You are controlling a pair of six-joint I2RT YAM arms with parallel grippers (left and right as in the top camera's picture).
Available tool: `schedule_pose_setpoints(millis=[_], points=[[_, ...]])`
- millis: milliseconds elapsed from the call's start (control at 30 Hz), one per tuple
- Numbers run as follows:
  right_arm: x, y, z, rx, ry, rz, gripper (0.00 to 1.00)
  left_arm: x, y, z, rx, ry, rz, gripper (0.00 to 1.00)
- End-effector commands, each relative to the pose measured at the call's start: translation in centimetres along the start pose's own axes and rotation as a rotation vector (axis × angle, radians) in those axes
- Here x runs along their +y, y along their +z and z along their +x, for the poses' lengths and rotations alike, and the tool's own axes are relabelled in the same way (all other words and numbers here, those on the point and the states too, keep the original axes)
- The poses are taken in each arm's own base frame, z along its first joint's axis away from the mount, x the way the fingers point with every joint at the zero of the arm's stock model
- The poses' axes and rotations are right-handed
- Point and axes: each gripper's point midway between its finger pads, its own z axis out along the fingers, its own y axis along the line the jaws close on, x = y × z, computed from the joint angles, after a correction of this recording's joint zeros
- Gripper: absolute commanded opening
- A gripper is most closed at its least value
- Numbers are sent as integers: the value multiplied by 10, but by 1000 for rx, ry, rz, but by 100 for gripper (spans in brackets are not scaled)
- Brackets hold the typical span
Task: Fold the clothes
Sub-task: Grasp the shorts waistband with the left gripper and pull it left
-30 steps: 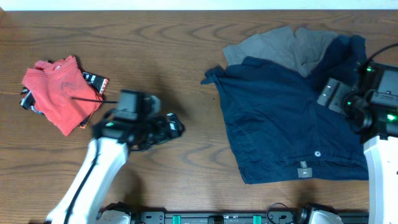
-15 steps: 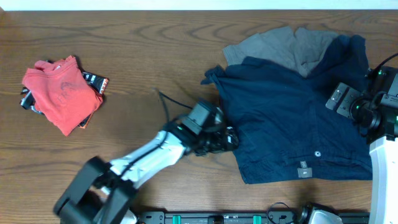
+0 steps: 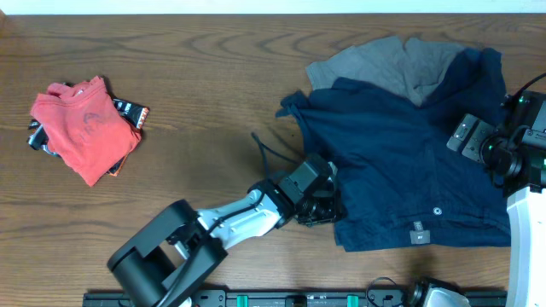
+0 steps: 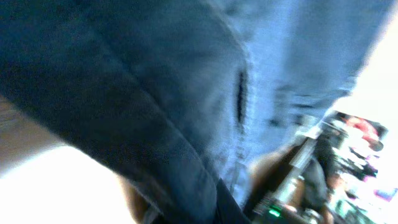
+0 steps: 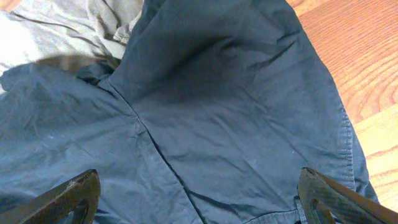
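The wood (image 3: pixel 176 153) beside the red garment is bare, so the robot will pull its left gripper to the left in the overhead view over that wood and let go of the waistband.
Navy shorts (image 3: pixel 392 162) lie spread flat on the right half of the table, with a grey garment (image 3: pixel 384 61) partly under their top edge. My left gripper (image 3: pixel 326 205) is at the shorts' lower left edge and is shut on the waistband there. The left wrist view is blurred and filled with the navy fabric (image 4: pixel 124 93). My right gripper (image 3: pixel 467 135) hovers over the right side of the shorts. Its fingers stand wide open above the navy cloth (image 5: pixel 217 112), with nothing between them.
A folded red garment (image 3: pixel 84 126) rests on a dark patterned folded piece (image 3: pixel 128 111) at the far left. Bare wooden table (image 3: pixel 205 77) lies between that pile and the shorts. The right arm's base (image 3: pixel 525 230) stands at the bottom edge, right of the middle.
My left arm has swung right from the table's middle left to the shorts' lower left edge, and its gripper has gone from open to shut there. The right arm has barely shifted.
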Motion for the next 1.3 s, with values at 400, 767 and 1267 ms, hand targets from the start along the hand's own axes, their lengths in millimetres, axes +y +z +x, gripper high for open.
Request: schedule_pose_setpoints(millis=[400, 767, 1267], points=[[-6, 2, 4, 31, -8, 26, 99, -103, -261, -116, -506, 351, 301, 6], [-4, 11, 42, 193, -21, 4, 95, 93, -289, -93, -421, -31, -287, 6], [61, 69, 176, 594, -28, -412, 81, 127, -327, -115, -579, -98, -407, 6]])
